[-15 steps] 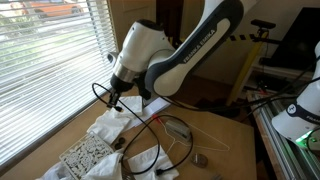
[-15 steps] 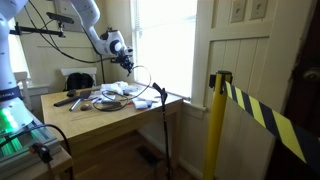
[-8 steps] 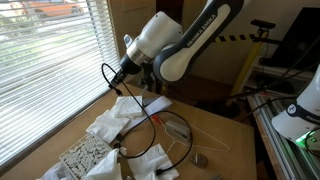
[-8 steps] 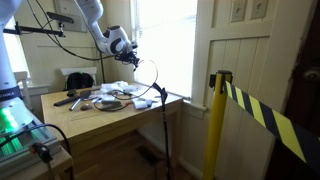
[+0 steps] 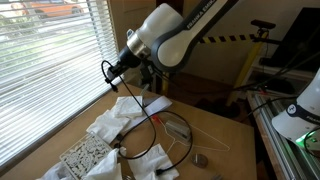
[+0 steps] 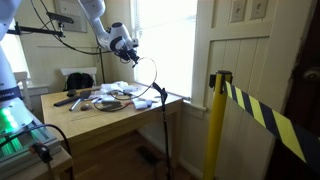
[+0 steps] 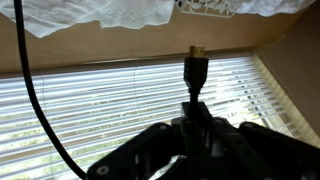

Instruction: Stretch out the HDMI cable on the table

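Observation:
My gripper is still high up beside the blinds, so it's too early to let go of the plug end; next I will move it away from the blinds, back toward my base, and lower it.
My gripper is raised well above the table, close to the window blinds, and is shut on one end of the HDMI cable. The black cable loops at the jaws, hangs down to the tabletop and curls among white cloths. In the wrist view the plug end sticks out from between the shut jaws, and another stretch of cable curves down the left side. In an exterior view the gripper holds the cable high over the table's window end.
White cloths and a patterned pad lie on the table near the window. A round metal item and small parts lie further in. Blinds stand close behind the gripper. A yellow-black post stands off the table.
My gripper has risen and moved toward the window with the cable end in it, drawing more of the cable up off the table.

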Tool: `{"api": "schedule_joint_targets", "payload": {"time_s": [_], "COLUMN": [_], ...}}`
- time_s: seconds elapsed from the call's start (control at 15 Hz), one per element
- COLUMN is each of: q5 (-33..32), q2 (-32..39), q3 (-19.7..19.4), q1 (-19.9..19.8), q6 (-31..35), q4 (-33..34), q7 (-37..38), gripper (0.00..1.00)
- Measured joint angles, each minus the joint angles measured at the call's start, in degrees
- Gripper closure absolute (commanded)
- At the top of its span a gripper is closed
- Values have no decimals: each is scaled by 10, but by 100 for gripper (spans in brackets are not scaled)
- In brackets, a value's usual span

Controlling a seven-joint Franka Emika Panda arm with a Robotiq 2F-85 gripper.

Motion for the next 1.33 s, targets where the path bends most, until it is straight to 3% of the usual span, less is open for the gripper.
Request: {"api": "schedule_joint_targets", "payload": {"time_s": [0.27, 0.67, 1.0, 1.33], "q5": [23, 51, 64, 44], "q2": [11, 60, 104, 137], "q3": [111, 207, 274, 297], "q1": [-143, -296, -359, -372], "q6": [0, 11, 68, 184], "q4": [-4, -26, -41, -57], "q7": [16, 55, 116, 179], "gripper": [98, 98, 98, 98]}}
